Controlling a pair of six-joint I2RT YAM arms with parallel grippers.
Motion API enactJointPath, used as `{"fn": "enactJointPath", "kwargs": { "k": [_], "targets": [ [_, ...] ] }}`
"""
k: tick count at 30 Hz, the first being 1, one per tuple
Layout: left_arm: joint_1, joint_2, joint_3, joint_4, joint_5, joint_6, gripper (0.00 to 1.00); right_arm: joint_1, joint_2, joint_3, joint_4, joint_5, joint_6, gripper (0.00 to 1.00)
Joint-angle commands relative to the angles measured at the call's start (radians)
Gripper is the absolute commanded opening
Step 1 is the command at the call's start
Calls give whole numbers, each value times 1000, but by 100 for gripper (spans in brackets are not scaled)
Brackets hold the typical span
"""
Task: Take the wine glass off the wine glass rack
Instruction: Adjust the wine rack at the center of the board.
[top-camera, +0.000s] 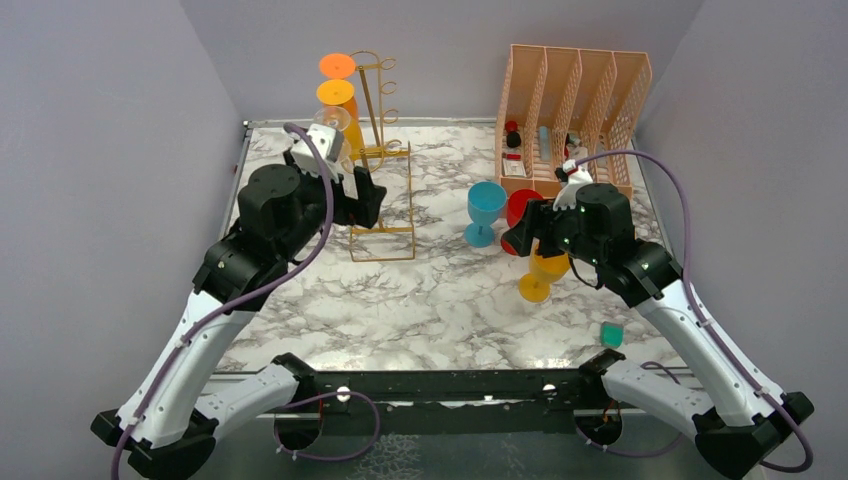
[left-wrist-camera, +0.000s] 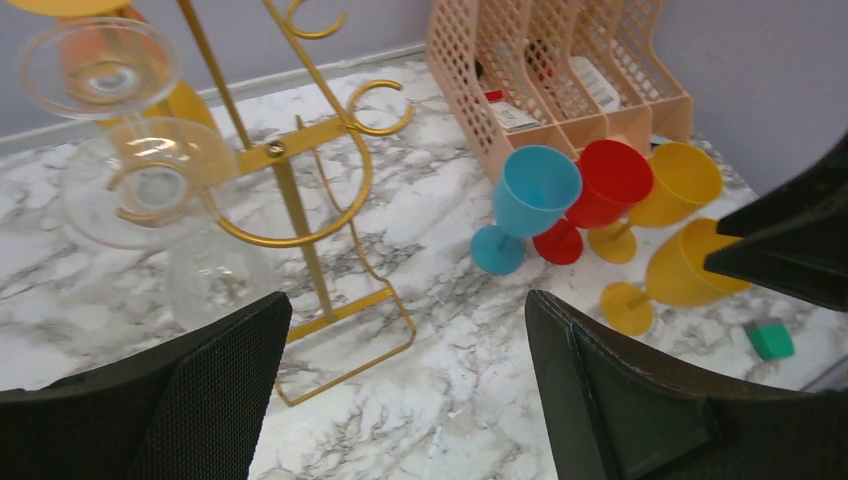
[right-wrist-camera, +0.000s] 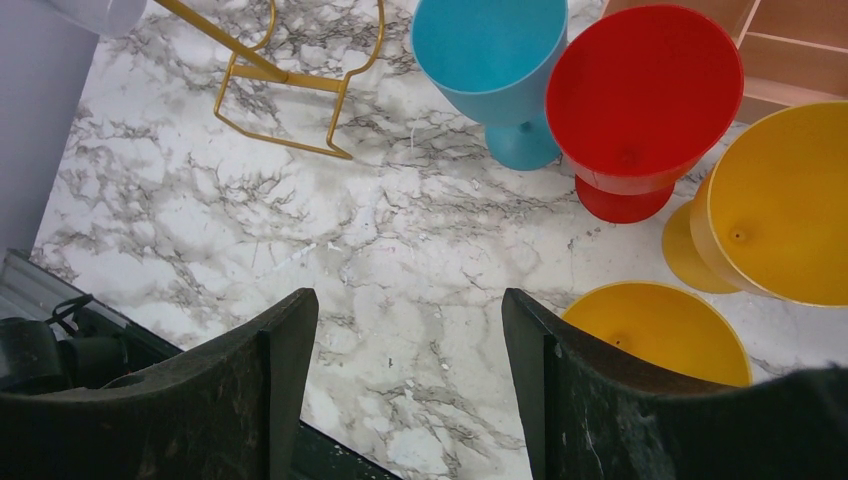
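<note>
I will swing my left gripper outward next and turn it onto the foot of the near clear glass, because the foot hangs outward of my gripper, to its left in the top view.
The gold wire wine glass rack (top-camera: 377, 110) stands at the back left, its rectangular base (top-camera: 384, 238) on the marble. Orange (top-camera: 337, 65) and yellow (top-camera: 336, 93) glasses hang high on it, with clear wine glasses (top-camera: 332, 121) below, partly hidden by my left wrist. In the left wrist view the clear glasses (left-wrist-camera: 148, 184) hang left of the rack's stem (left-wrist-camera: 292, 200). My left gripper (top-camera: 362, 205) (left-wrist-camera: 405, 390) is open and empty, raised just in front of the rack. My right gripper (top-camera: 516, 238) (right-wrist-camera: 405, 380) is open and empty beside the standing glasses.
A blue glass (top-camera: 485, 211), a red glass (top-camera: 521, 204) and yellow glasses (top-camera: 543, 276) stand at centre right under my right arm. A peach lattice file organiser (top-camera: 575, 100) stands at the back right. A small teal block (top-camera: 612, 334) lies near the right front.
</note>
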Motion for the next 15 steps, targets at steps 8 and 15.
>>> {"fn": "enactJointPath", "kwargs": {
  "k": [8, 15],
  "targets": [
    [499, 206, 226, -38, 245, 37, 94, 4, -1, 12, 24, 20, 0, 71],
    [866, 223, 116, 157, 803, -197, 86, 4, 9, 16, 22, 34, -14, 71]
  ]
}}
